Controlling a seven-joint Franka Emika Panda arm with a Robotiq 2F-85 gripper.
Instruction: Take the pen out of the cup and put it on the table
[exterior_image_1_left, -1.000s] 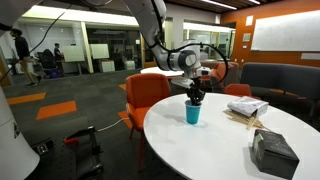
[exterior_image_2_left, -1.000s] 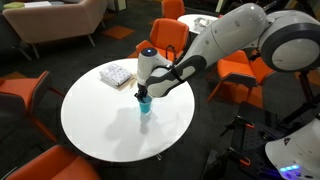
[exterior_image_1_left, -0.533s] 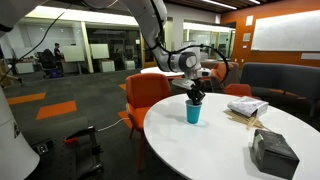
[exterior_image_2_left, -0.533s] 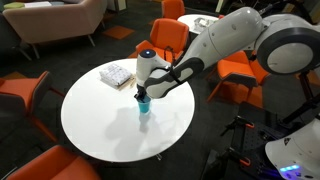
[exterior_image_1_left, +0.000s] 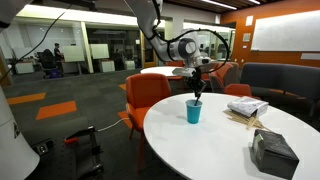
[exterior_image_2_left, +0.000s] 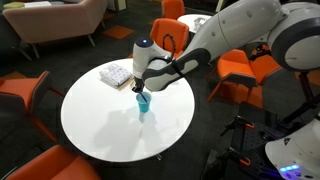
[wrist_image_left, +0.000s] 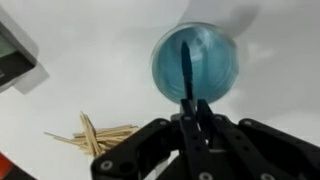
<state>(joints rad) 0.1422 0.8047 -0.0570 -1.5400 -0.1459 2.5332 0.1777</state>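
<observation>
I will move off the cup (exterior_image_1_left: 193, 111), away from the wooden sticks, then lower and release the pen, as bare white table is below there.
The teal-blue cup (exterior_image_1_left: 193, 111) stands upright on the large round white table (exterior_image_1_left: 200, 148), and shows in both exterior views (exterior_image_2_left: 143, 106). My gripper (exterior_image_1_left: 197, 80) hangs straight above the cup, shut on the thin dark pen (exterior_image_1_left: 197, 93). The pen hangs down with its lower end at about the cup's rim. In the wrist view the shut fingers (wrist_image_left: 192, 108) hold the pen (wrist_image_left: 185, 68), which points into the cup's open mouth (wrist_image_left: 205, 55). The gripper also shows above the cup in an exterior view (exterior_image_2_left: 138, 88).
Pale wooden sticks (exterior_image_1_left: 243, 118) lie on the table and show in the wrist view (wrist_image_left: 95, 135). A dark grey boxy bag (exterior_image_1_left: 273, 150) sits near the table's edge. A stack of papers (exterior_image_2_left: 117, 74) lies by the rim. Orange chairs (exterior_image_1_left: 145, 95) ring the table.
My gripper has risen from the cup's rim, lifting the pen up with it. The cup has stayed in place.
</observation>
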